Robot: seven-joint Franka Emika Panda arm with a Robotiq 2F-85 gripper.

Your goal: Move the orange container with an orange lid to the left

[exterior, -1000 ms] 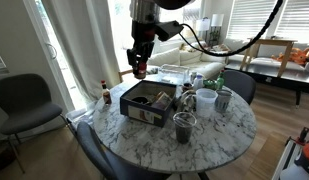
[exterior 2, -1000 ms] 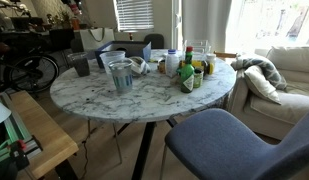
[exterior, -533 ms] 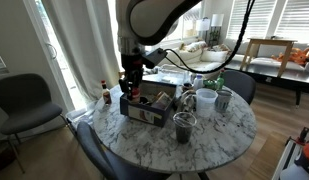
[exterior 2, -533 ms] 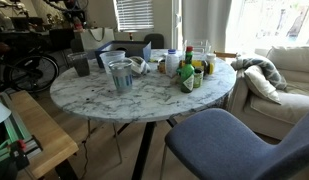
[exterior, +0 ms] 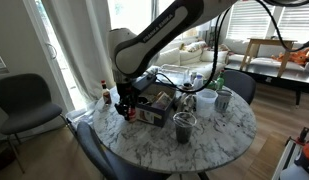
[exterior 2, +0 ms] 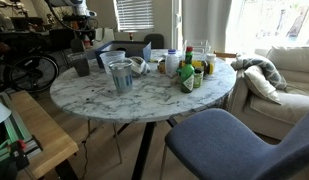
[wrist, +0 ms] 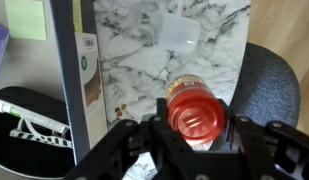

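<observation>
The gripper brings the orange container down onto that clear patch and opens next, since bare marble shows beneath the container beside the dark open box (exterior: 149, 102).
The orange container with an orange lid (wrist: 197, 116) sits between my gripper's (wrist: 194, 123) two fingers, lid towards the wrist camera, and the fingers are shut on its sides. In an exterior view the gripper (exterior: 127, 108) hangs low over the left part of the marble table (exterior: 209, 140), just left of a dark open box (exterior: 149, 102). There the container shows below the fingers. I cannot tell whether it touches the table.
A dark bottle with a red cap (exterior: 105, 93) stands near the table's left edge, close to the gripper. Cups (exterior: 184, 127) (exterior: 206, 99) and bottles (exterior 2: 189, 70) stand further right. Chairs surround the table (exterior: 19, 100).
The arm has come down and to the left with the orange container in the gripper, from high above the box to just over the table beside it.
</observation>
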